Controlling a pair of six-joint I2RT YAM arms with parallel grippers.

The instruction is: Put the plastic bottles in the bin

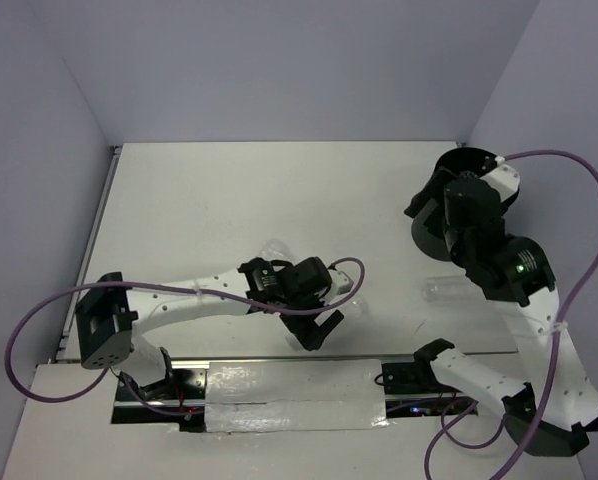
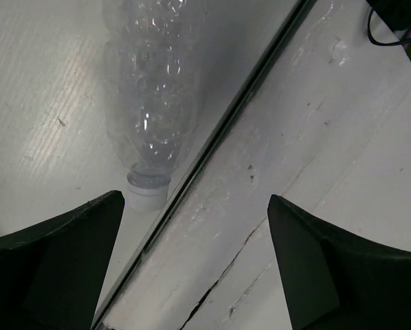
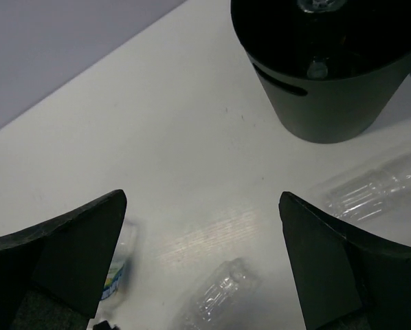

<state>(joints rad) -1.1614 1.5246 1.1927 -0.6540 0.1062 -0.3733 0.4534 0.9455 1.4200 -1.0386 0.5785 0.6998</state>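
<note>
The clear bottle's shoulder [image 2: 152, 137] is below my open left gripper, toward the left in the wrist view, so I need to lower my fingers that way to go around it.
The black bin [image 1: 461, 158] stands at the far right, mostly hidden under my right arm; in the right wrist view its wall [image 3: 329, 103] fills the upper right. My right gripper [image 3: 203, 199] is open and empty above the table beside the bin [image 1: 434, 210]. Below it lie three clear bottles: one at the right [image 3: 377, 182], one at the bottom centre [image 3: 219, 295], and one with a blue-and-white label [image 3: 116, 275] behind the left finger. My left gripper [image 2: 195, 199] is open and empty [image 1: 319, 332], just past the white cap of a clear bottle [image 2: 150, 117]. One bottle [image 1: 447, 289] lies near my right arm.
A metal rail [image 2: 226, 130] runs along the table's near edge beside the bottle in the left wrist view, with a taped white board [image 1: 289, 395] beyond it. Purple cables [image 1: 579, 270] loop from both arms. Grey walls close in the back and sides.
</note>
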